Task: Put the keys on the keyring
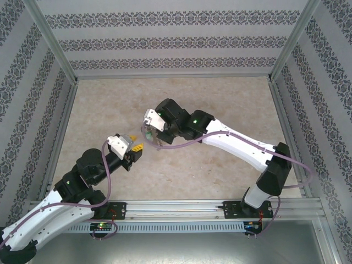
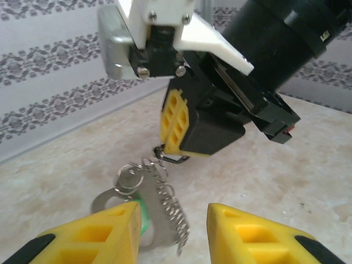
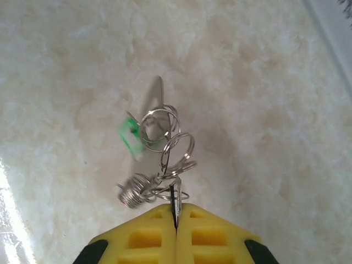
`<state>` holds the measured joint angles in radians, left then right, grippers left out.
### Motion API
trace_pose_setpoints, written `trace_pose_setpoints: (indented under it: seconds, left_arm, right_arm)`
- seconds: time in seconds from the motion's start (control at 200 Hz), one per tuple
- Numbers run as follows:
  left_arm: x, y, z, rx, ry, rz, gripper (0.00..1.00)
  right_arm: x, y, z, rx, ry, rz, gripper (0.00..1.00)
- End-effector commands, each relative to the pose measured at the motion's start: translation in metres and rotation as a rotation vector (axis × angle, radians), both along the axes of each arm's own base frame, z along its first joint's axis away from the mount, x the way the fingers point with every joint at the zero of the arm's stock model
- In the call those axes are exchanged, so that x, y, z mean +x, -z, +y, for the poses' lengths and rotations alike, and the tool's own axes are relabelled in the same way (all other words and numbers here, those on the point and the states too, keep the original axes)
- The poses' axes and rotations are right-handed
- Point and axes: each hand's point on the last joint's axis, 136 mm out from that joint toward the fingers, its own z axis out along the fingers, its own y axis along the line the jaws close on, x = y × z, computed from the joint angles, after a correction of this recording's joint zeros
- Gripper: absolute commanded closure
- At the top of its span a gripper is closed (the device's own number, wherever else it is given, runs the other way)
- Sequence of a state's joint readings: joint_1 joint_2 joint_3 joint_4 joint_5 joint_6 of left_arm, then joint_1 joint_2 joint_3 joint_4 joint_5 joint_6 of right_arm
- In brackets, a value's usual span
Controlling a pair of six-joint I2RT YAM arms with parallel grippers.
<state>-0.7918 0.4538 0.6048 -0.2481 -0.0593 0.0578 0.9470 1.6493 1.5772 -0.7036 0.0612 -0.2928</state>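
My right gripper should first move back and down to release the hanging keyring on the tabletop, because bare marble-patterned surface lies below and back of it.
The keyring (image 2: 160,217), a flat grey loop with a row of small metal rings (image 2: 170,203) and a green tag (image 2: 144,212), hangs above the table from my right gripper (image 2: 165,149). That gripper (image 3: 176,213) is shut on a small dark piece linked to the keyring, with the rings and the green tag (image 3: 130,135) dangling beyond it. My left gripper (image 2: 173,208) is open just in front of the hanging keyring, with its yellow fingers (image 2: 118,225) on either side and not touching it. From above, the left gripper (image 1: 137,148) sits close to the right gripper (image 1: 149,134). The keys are out of view.
The beige marble-patterned tabletop (image 1: 220,99) lies under both arms. Patterned walls (image 1: 176,44) on a metal frame close in the back and sides. An aluminium rail (image 1: 181,212) with the arm bases runs along the near edge.
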Motion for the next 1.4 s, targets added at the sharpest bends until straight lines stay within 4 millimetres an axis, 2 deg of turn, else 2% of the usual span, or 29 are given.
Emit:
trace_pose_setpoints:
  seconds: [0.0, 0.13, 0.245, 0.42, 0.57, 0.709, 0.809, 1.034, 1.059, 1.109, 1.244, 1.399]
  left_arm:
    - [0.006, 0.011, 0.011, 0.011, -0.078, 0.035, 0.63]
    - [0.010, 0.013, 0.008, 0.010, -0.083, 0.042, 0.63]
    - [0.013, 0.018, 0.008, 0.014, -0.099, 0.053, 0.63]
    - [0.017, 0.028, 0.012, 0.031, -0.137, 0.078, 0.62]
    - [0.018, 0.027, 0.010, -0.001, -0.139, 0.082, 0.54]
    - [0.019, 0.025, 0.008, -0.036, -0.140, 0.092, 0.41]
    - [0.021, 0.025, 0.011, -0.059, -0.167, 0.105, 0.28]
    - [0.027, 0.032, 0.010, -0.024, -0.195, 0.150, 0.18]
    - [0.028, 0.033, 0.010, -0.020, -0.201, 0.155, 0.15]
    - [0.030, 0.034, 0.011, -0.015, -0.215, 0.163, 0.01]
    - [0.037, 0.039, 0.008, 0.003, -0.239, 0.192, 0.00]
    - [0.044, 0.044, 0.008, -0.001, -0.288, 0.243, 0.00]
  right_arm:
    - [0.000, -0.007, 0.017, 0.120, 0.010, 0.076, 1.00]
    - [-0.001, 0.015, 0.021, 0.118, 0.027, 0.159, 1.00]
    - [-0.008, 0.023, 0.028, 0.145, 0.021, 0.220, 1.00]
    - [-0.015, 0.040, 0.022, 0.147, 0.062, 0.273, 1.00]
    - [-0.017, 0.075, 0.016, 0.118, 0.107, 0.340, 1.00]
    - [-0.014, 0.101, 0.012, 0.114, 0.146, 0.372, 1.00]
    - [-0.009, 0.111, 0.007, 0.099, 0.171, 0.373, 1.00]
    - [-0.012, 0.133, -0.015, 0.071, 0.236, 0.412, 1.00]
    - [-0.013, 0.135, -0.018, 0.071, 0.246, 0.419, 1.00]
    - [-0.017, 0.143, -0.025, 0.063, 0.269, 0.435, 1.00]
    - [-0.027, 0.164, -0.040, 0.044, 0.322, 0.472, 1.00]
    - [-0.035, 0.178, -0.056, 0.035, 0.382, 0.484, 1.00]
